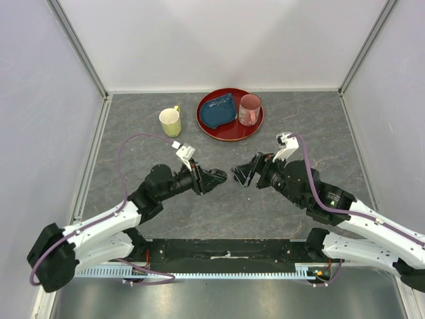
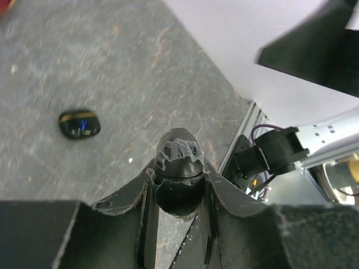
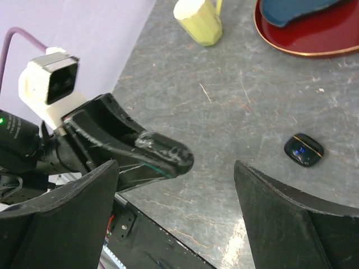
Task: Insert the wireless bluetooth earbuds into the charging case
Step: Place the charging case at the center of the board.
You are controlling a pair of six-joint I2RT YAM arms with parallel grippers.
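My left gripper will lower the held charging case to the open spot beside the second case, and then it will open.
My left gripper is shut on a black oval charging case, held closed above the table; it also shows in the right wrist view. A second black oval case with a gold line and blue lights lies on the grey table, and it shows in the right wrist view too. My right gripper is open and empty, facing the left gripper tip to tip with a small gap. Its jaws stand wide apart in the right wrist view. No earbuds show in any view.
A yellow mug stands at the back left. A red round tray at the back holds a blue pouch and a pink mug. White walls close in the table on three sides.
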